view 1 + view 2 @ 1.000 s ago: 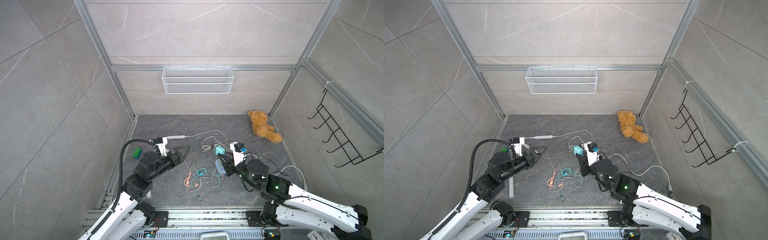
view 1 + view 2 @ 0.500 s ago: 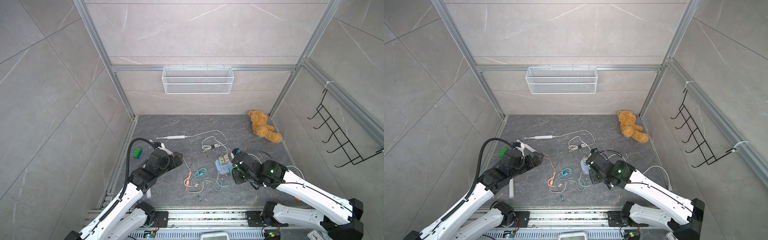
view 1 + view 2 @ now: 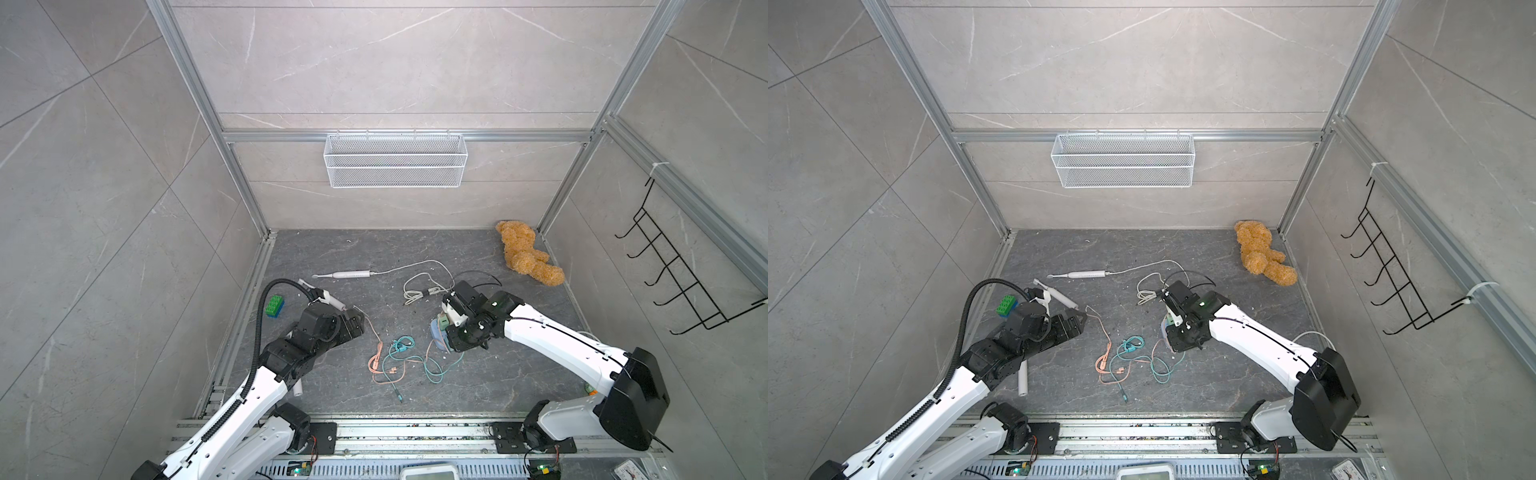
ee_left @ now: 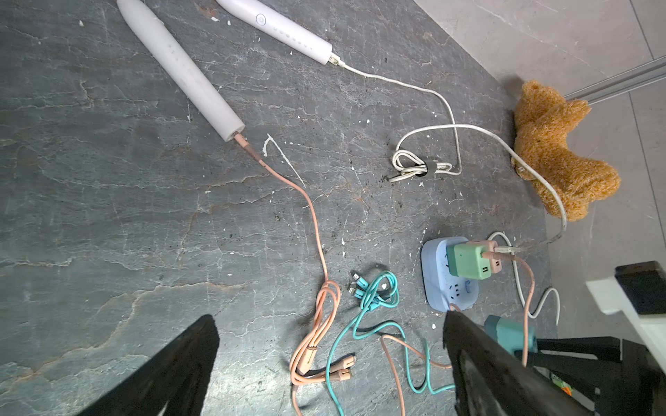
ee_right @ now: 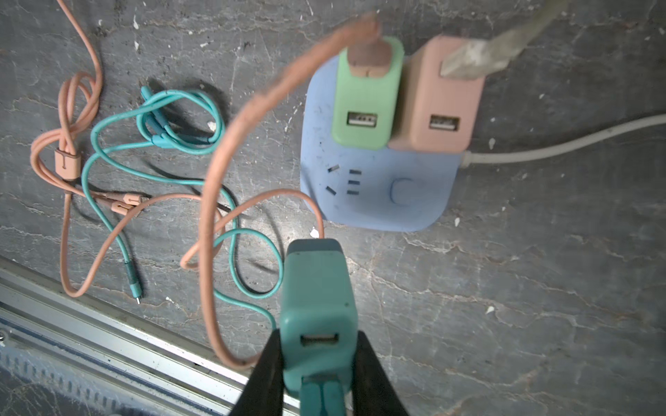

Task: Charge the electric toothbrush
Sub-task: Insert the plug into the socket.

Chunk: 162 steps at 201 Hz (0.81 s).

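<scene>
Next, my right gripper needs to move outward and down to release the teal adapter [image 5: 317, 295] in the power strip's open slots, because the green and pink adapters cover the power strip's far half.
Two white electric toothbrushes lie on the dark floor. One toothbrush [image 4: 187, 72] [image 3: 328, 297] has a pink cable [image 4: 313, 223] in its base. The far toothbrush [image 4: 284, 32] [image 3: 349, 274] carries a white cable [image 4: 447, 104]. On a blue power strip [image 5: 378, 194] [image 3: 435, 330], the pink cable's plug sits in a green adapter [image 5: 365, 108] and a greyish plug in a pink adapter [image 5: 432, 108]. My right gripper [image 5: 319, 360] is shut on a teal adapter [image 5: 317, 295], just beside the strip. My left gripper [image 4: 331, 360] [image 3: 353, 322] hangs open over the loose cable coils, holding nothing.
A teal cable [image 3: 401, 345] lies tangled with the pink one mid-floor. A teddy bear [image 3: 528, 257] sits at the back right, a green brick [image 3: 274, 305] by the left wall, a white cylinder [image 3: 1022, 378] under my left arm. Wire basket [image 3: 395, 166] on the back wall, hook rack [image 3: 681, 282] on the right wall.
Both arms have come down from high above the floor. The right gripper has carried the teal adapter down beside the power strip. The left gripper stayed open.
</scene>
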Available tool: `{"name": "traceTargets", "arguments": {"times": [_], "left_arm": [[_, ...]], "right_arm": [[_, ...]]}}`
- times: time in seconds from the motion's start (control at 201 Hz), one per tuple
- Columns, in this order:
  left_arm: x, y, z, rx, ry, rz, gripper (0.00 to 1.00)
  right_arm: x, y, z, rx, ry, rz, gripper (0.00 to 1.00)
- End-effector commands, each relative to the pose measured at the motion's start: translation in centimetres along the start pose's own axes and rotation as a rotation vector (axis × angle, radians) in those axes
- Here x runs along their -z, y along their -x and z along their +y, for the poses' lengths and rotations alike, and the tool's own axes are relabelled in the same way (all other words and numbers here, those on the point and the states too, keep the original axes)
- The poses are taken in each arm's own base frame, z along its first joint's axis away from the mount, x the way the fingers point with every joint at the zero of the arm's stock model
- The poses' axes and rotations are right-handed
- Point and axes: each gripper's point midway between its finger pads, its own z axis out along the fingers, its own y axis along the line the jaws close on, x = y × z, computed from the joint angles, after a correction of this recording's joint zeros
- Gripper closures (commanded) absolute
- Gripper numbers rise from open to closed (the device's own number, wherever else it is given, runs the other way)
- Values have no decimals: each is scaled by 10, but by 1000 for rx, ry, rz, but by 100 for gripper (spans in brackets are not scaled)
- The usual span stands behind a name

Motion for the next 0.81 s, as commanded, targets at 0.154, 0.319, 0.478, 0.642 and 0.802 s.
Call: {"name": "traceTargets", "arguments": {"times": [0.154, 0.319, 0.478, 0.642, 0.802], "left_arm": [[0, 3, 3, -22, 6, -18, 1], [0, 3, 2, -21, -1, -14, 1], [0, 3, 2, -19, -5, -16, 1], [-1, 1, 3, -19, -4, -11, 1], [1, 1, 3, -21, -4, -13, 1]], "right_arm": [[-7, 15, 2, 41, 3, 36, 100], [-8, 16, -8, 34, -56, 59, 100], [-10, 23, -14, 25, -96, 44, 100], [-17, 27, -18, 19, -120, 47, 100], [-23, 31, -18, 8, -128, 45, 100]]}}
